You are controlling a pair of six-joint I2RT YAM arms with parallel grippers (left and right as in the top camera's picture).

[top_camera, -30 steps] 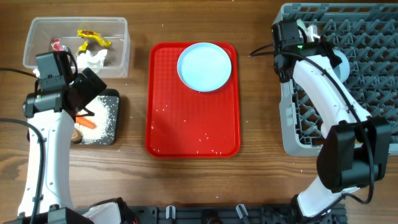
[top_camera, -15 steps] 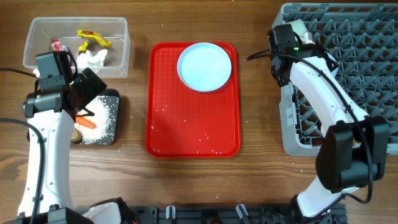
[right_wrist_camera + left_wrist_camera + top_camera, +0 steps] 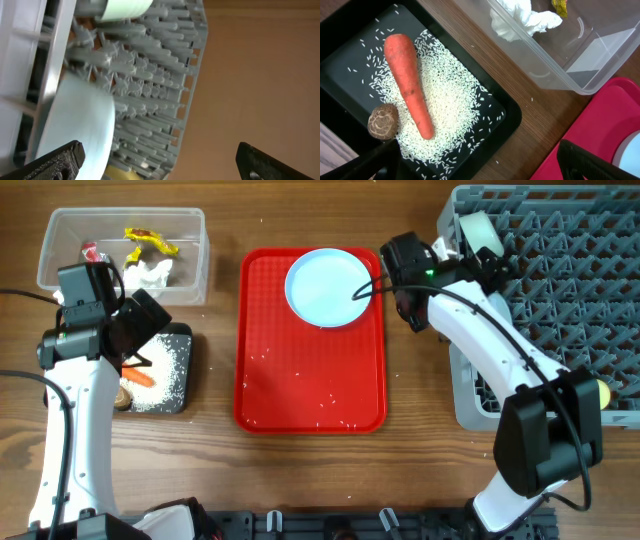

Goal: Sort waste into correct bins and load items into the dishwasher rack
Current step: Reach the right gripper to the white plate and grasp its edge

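My right gripper next needs to swing from the rack (image 3: 560, 320) down onto the plate's rack-side rim (image 3: 363, 307), its nearest edge, below the gripper, to the left in the overhead view.
The round light-blue plate (image 3: 330, 287) lies at the far end of the red tray (image 3: 310, 380). My right gripper (image 3: 462, 252) (image 3: 162, 165) is open at the grey dishwasher rack's (image 3: 560, 320) (image 3: 150, 75) left edge, holding nothing. A light-blue bowl (image 3: 480, 228) (image 3: 75, 125) stands in the rack beside it. A yellow cup (image 3: 603, 392) (image 3: 120, 172) sits lower in the rack. My left gripper (image 3: 150, 330) (image 3: 480, 167) hangs open over the black tray (image 3: 182, 340) (image 3: 350, 55), which holds the carrot (image 3: 407, 82), rice (image 3: 445, 100) and brown lump (image 3: 382, 122).
The clear tub (image 3: 190, 260) (image 3: 580, 55) at the back left holds white tissue (image 3: 520, 20), a yellow wrapper (image 3: 148, 242) and a red wrapper (image 3: 90, 252). Loose rice grains dot the red tray (image 3: 600, 125).
My right gripper has opened, let go of the light-blue bowl midway along the rack's left side, and drawn back to the left. The left arm has not moved.
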